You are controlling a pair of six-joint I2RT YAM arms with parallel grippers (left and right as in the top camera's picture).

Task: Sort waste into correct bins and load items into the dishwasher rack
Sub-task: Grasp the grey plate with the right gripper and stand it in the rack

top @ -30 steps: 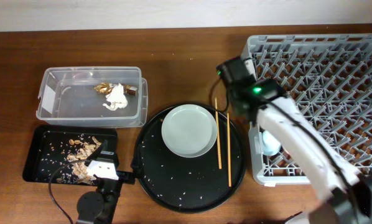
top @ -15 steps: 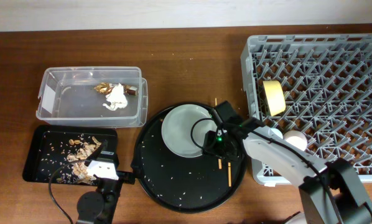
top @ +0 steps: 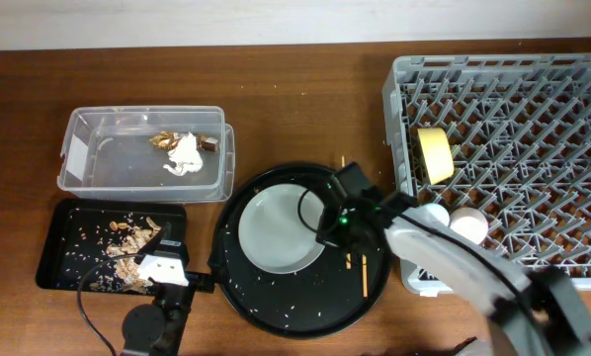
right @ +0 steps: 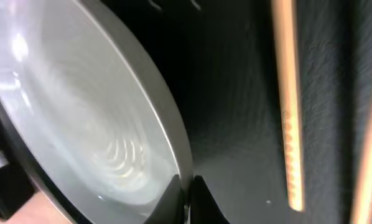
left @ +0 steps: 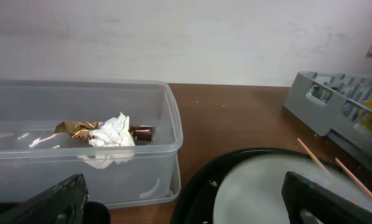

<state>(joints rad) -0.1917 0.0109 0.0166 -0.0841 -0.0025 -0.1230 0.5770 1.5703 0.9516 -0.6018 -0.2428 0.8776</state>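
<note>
My right gripper lifts the plate (top: 276,229) next and carries it over the dishwasher rack's wires beyond the yellow bowl. Then it turns the plate upright, lowers and releases it, since those pegs stand empty.
A pale grey-green plate (top: 276,229) lies on the round black tray (top: 276,309). My right gripper (top: 327,229) is shut on its right rim; in the right wrist view the two fingertips pinch the plate (right: 80,112) edge at my right gripper (right: 187,183). Two chopsticks (top: 364,279) lie on the tray just right of it, partly hidden under the arm. In the dishwasher rack (top: 533,89) a yellow bowl (top: 435,155) stands on edge, with two small pale cups (top: 467,225) at the near left corner. My left gripper (top: 163,249) hangs open over the shallow black tray (top: 53,247).
The clear tub (top: 78,148) at the back left holds a white napkin (top: 184,153) and a gold-brown wrapper (top: 162,139). Brown food scraps (top: 127,247) lie in the shallow black tray. The left wrist view shows the tub (left: 167,112) and the plate (left: 267,193) ahead.
My right arm came from the rack down to the plate and shut on its right rim. The plate has shifted left and toward the table's front. The left arm is still.
</note>
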